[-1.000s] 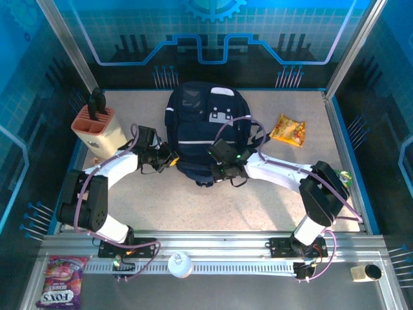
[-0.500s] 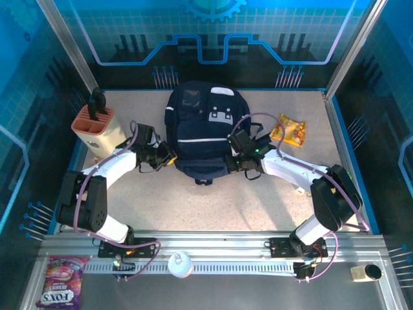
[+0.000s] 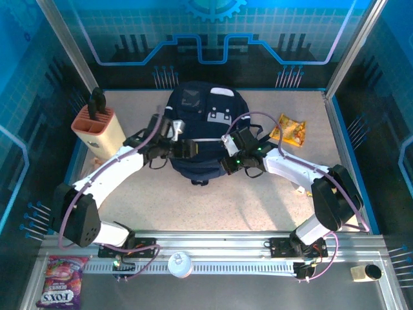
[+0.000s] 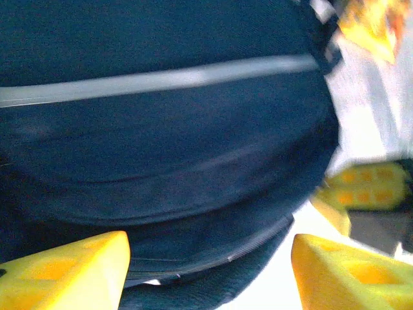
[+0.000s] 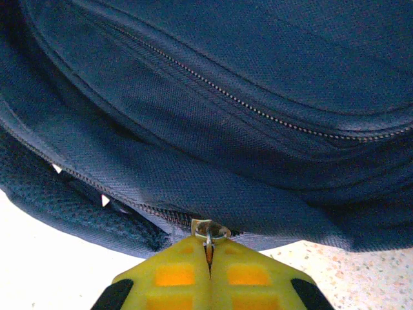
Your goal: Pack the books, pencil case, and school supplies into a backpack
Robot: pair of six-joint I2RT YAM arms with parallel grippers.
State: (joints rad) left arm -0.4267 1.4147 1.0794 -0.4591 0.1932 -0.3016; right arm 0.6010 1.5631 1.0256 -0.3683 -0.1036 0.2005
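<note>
The zipper follows the backpack's side edge (image 5: 335, 242), which runs outward from my right gripper. The pull (image 5: 208, 230) of the zipper goes outward along it next, then my gripper releases it.
The dark navy backpack (image 3: 197, 119) lies flat at the table's middle back, its white stripe (image 4: 161, 81) crossing the left wrist view. My left gripper (image 3: 191, 150) hovers over the bag's lower front, open, its yellow fingers (image 4: 71, 271) wide apart with only fabric ahead of them (image 4: 210, 274). My right gripper (image 3: 227, 164) is at the bag's lower right edge, shut on the metal zipper pull (image 5: 208, 230) of the main zipper (image 5: 97, 184); the fingers meet in the right wrist view (image 5: 208, 252). The books, pencil case and school supplies are out of view.
A peach-and-cream knife block (image 3: 97, 126) stands at the left. A crinkly yellow-orange snack bag (image 3: 288, 130) lies right of the backpack. Bare speckled tabletop (image 3: 206, 206) spreads in front of the bag. Glass walls enclose the table.
My left gripper has swung right from the bag's left edge onto its lower front. My right gripper went right along the bag's lower edge, then slightly back left.
</note>
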